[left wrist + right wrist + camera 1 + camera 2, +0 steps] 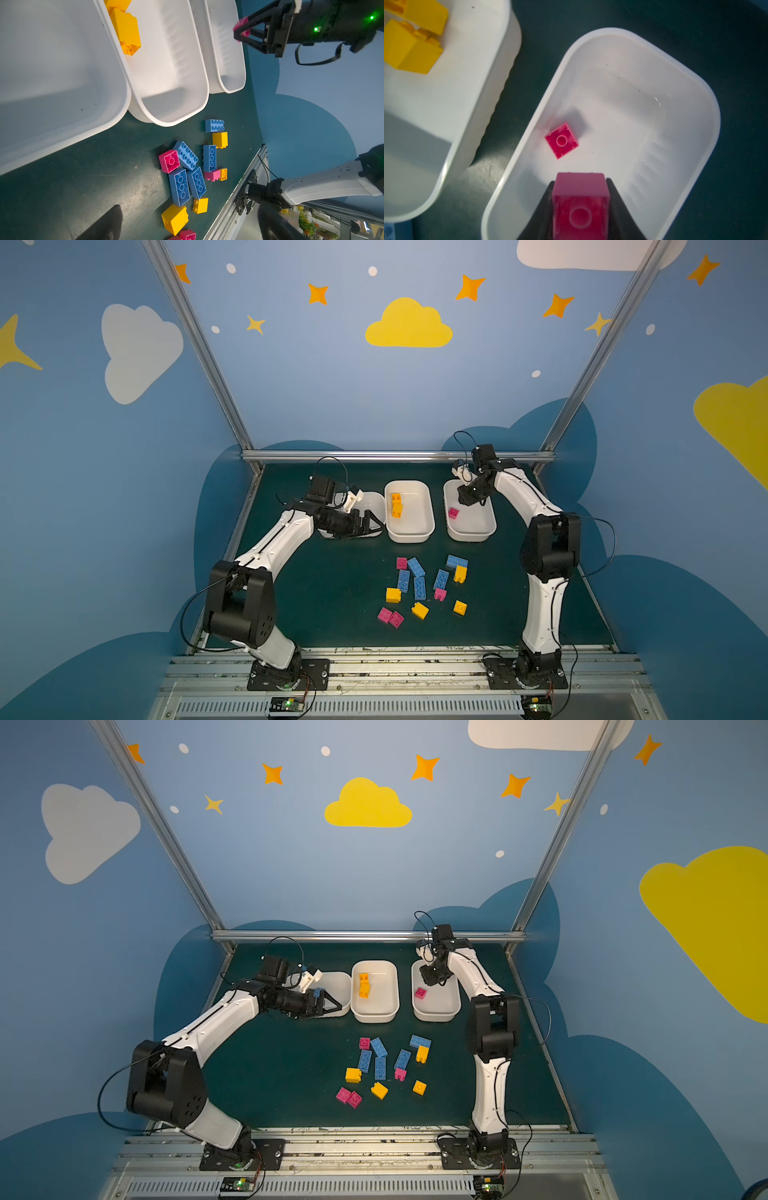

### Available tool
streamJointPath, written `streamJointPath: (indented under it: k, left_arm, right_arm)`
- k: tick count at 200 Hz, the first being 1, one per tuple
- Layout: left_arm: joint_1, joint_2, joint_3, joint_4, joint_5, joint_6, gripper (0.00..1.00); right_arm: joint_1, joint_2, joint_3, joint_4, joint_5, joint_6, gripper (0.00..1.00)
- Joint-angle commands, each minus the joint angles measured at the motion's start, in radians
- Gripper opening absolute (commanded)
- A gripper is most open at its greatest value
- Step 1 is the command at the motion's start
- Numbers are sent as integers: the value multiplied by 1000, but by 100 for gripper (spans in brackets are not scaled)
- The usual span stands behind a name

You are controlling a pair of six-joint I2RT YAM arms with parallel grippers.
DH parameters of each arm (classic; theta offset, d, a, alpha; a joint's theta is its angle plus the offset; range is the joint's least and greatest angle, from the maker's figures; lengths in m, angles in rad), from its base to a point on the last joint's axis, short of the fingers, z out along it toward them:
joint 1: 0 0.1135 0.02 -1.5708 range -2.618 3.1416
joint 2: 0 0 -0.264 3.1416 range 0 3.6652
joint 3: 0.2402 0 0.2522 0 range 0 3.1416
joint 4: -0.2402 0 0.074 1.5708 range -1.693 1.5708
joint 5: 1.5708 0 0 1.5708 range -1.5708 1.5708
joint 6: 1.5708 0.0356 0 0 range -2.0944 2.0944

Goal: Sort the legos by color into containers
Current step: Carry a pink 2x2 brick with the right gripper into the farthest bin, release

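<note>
My right gripper is to lower next toward the side of the pink lego's container by the middle container, over its bottom beside the pink lego, and let go of its own lego there, because the colors match.
Three white containers stand in a row at the back of the mat: left, middle and right. My right gripper hangs over the right one, shut on a pink lego. Another pink lego lies inside that container. Yellow legos lie in the middle container. My left gripper is open and empty over the left container, whose visible floor is bare. A bit of blue shows beside this gripper. Loose blue, yellow and pink legos lie on the mat nearer the front.
The dark green mat is bounded by a metal rail at the front, where both arm bases are bolted. A metal frame bar runs along the back. The loose legos lie between the two arms.
</note>
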Motion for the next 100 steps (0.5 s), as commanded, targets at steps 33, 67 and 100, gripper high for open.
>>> streamJointPath:
  k: [33, 67, 100]
  left_arm:
    - [2, 61, 93, -75, -16, 46, 100]
    - [3, 85, 107, -84, -15, 41, 100]
    - [2, 88, 111, -89, -13, 46, 99]
  right_arm:
    - [-3, 147, 121, 22, -71, 222, 28]
    - [7, 213, 223, 0, -106, 241, 31]
    - [4, 234, 262, -51, -131, 254, 45]
